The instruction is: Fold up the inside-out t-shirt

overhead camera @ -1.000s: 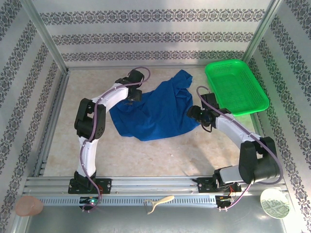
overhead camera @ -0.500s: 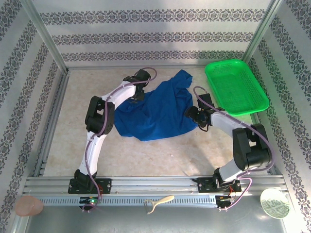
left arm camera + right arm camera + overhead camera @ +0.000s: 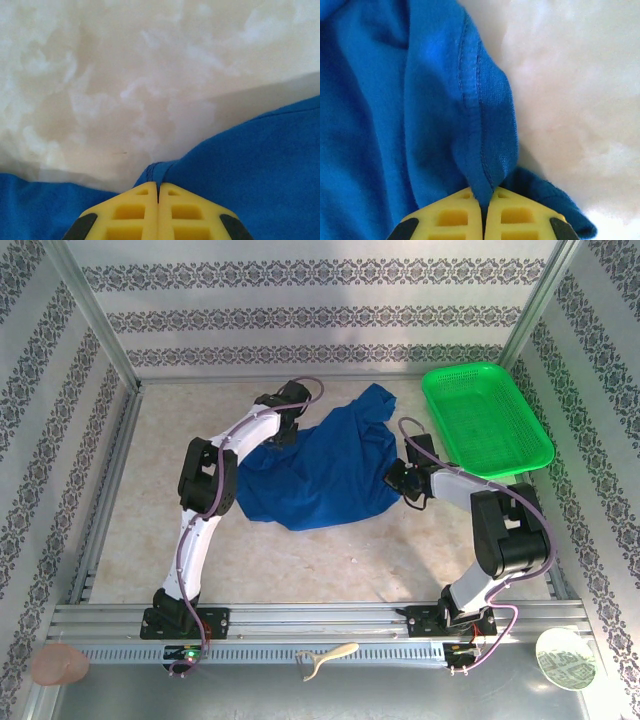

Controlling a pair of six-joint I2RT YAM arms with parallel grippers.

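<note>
Next, my right gripper lifts the hem, pulls it to the right and releases it high above the table (image 3: 418, 412), as the shirt still lies bunched up and needs to be spread out.
The royal-blue t-shirt (image 3: 325, 468) lies crumpled in the middle of the table, with no graphic showing. My left gripper (image 3: 285, 432) sits at its upper left edge, and my right gripper (image 3: 402, 480) sits at its right edge. In the left wrist view the yellow fingers (image 3: 135, 215) of the left gripper (image 3: 158, 184) are pressed together, pinching a small fold of the t-shirt (image 3: 260, 165) edge. In the right wrist view the right gripper (image 3: 483, 192) is shut on a stitched hem of the t-shirt (image 3: 420, 100), which rises in a ridge from the jaws.
A green mesh basket (image 3: 485, 420) stands at the back right, close to the right arm. Patterned walls and metal posts enclose the table (image 3: 150, 520). A pink disc (image 3: 58, 665), a cream utensil (image 3: 325, 655) and a round white lid (image 3: 565, 658) lie on the front rail.
Both grippers have closed on the t-shirt's edges. The left arm reached further right along the cloth, and the right arm's elbow swung in towards the shirt.
</note>
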